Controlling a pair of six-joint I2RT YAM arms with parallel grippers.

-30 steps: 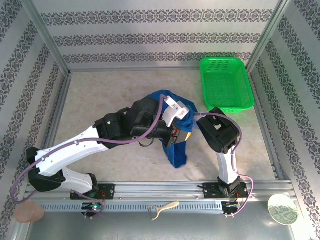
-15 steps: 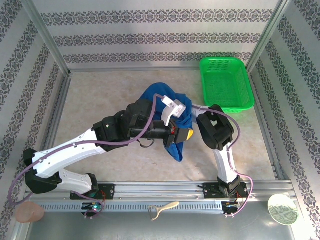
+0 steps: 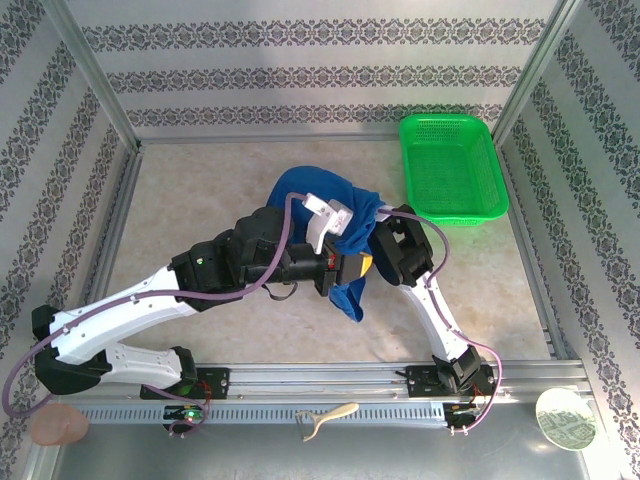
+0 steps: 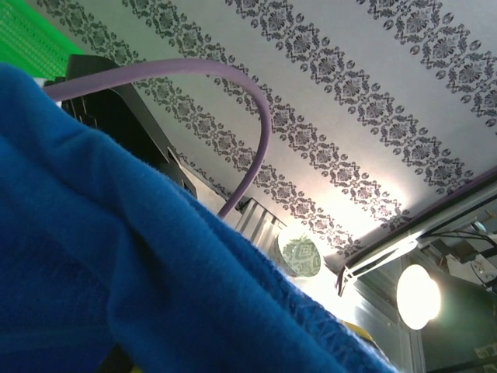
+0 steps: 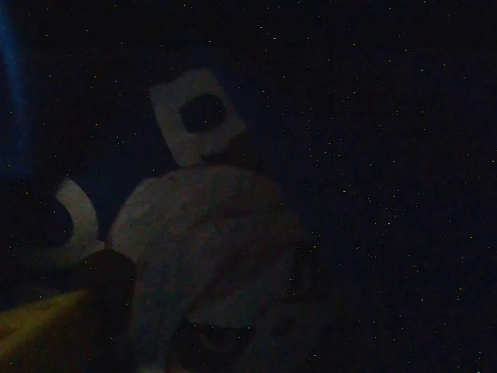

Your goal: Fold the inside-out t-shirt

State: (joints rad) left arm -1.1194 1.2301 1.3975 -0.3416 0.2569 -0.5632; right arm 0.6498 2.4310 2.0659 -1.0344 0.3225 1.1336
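The blue shirt already lies against the robot's right gripper, so the gripper will next move slightly back toward its own base and then close on the printed cloth inside the shirt.
The inside-out t-shirt (image 3: 322, 195) is a bunched royal-blue heap lifted off the middle of the table, with a tail hanging down toward the near side. It drapes over my left gripper (image 3: 350, 268), whose fingers are buried in the cloth and spread open in it. In the left wrist view the blue t-shirt (image 4: 116, 256) covers the lower left, hem edge showing. My right gripper (image 3: 380, 250) is pushed into the shirt from the right, touching the cloth. The right wrist view is almost black, and its jaws cannot be made out.
A green basket (image 3: 452, 170) stands at the back right, close behind the right arm. A patterned bowl (image 3: 565, 418) sits beyond the near rail at the right. Patterned walls close in three sides. Bare tabletop (image 3: 200, 200) lies left of the shirt.
The left arm has carried the shirt slightly to the left. The right arm has leaned left, and its gripper has gone into the cloth.
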